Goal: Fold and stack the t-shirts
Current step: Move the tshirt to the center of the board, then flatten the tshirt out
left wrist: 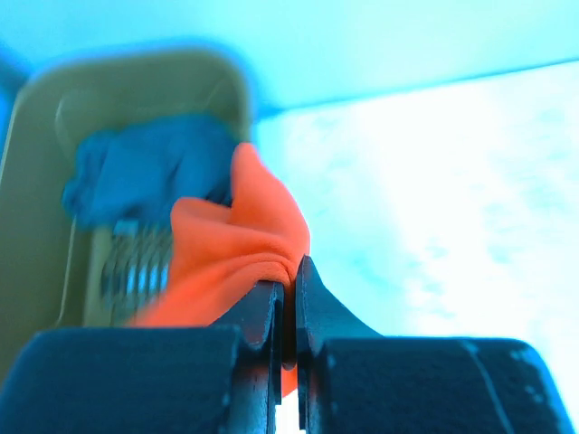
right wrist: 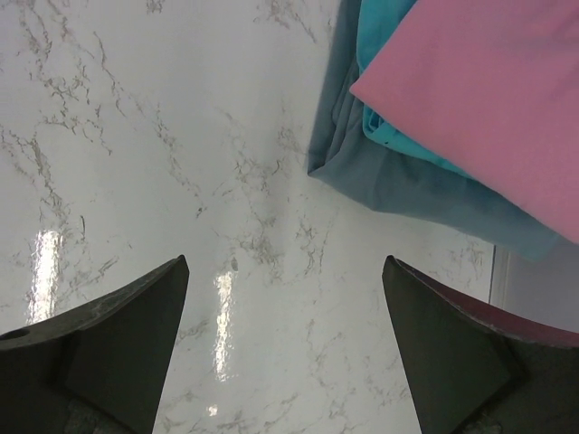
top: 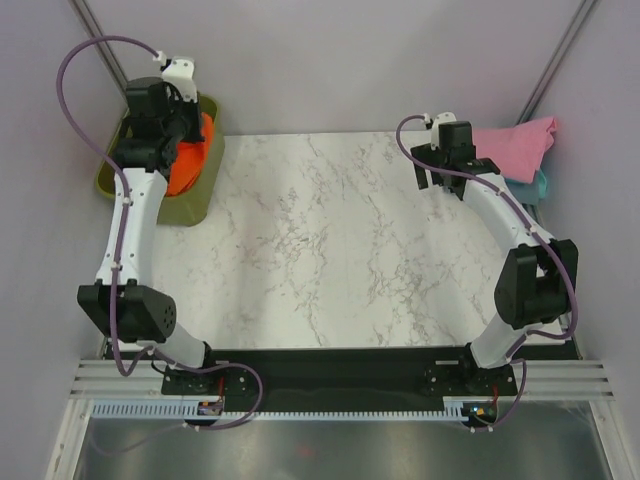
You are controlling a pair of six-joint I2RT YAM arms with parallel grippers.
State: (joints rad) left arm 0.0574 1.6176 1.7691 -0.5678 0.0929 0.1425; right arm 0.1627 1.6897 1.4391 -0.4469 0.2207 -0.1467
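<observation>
Open marble lies to the right of my left gripper in the top view, so I need to rise past the basket's rim, cross over to that marble and let go of the shirt (left wrist: 244,244).
My left gripper (top: 172,140) hangs over the olive-green basket (top: 195,205) at the far left and is shut on the orange-red t-shirt (top: 190,158). In the left wrist view the jaws (left wrist: 288,280) pinch a fold of that shirt (left wrist: 244,244), lifted above the basket (left wrist: 36,208); a blue cloth (left wrist: 145,172) lies in the basket behind it. My right gripper (right wrist: 285,271) is open and empty above bare marble, left of a folded stack: pink t-shirt (right wrist: 488,99) on top, teal (right wrist: 384,54) under it, slate-blue (right wrist: 398,185) at the bottom. The stack shows at the far right (top: 515,145).
The marble table (top: 330,240) spreads between the arms. The basket stands on its far left corner, against the walls. Grey walls close the back and sides. The stack lies at the table's right edge (right wrist: 496,271).
</observation>
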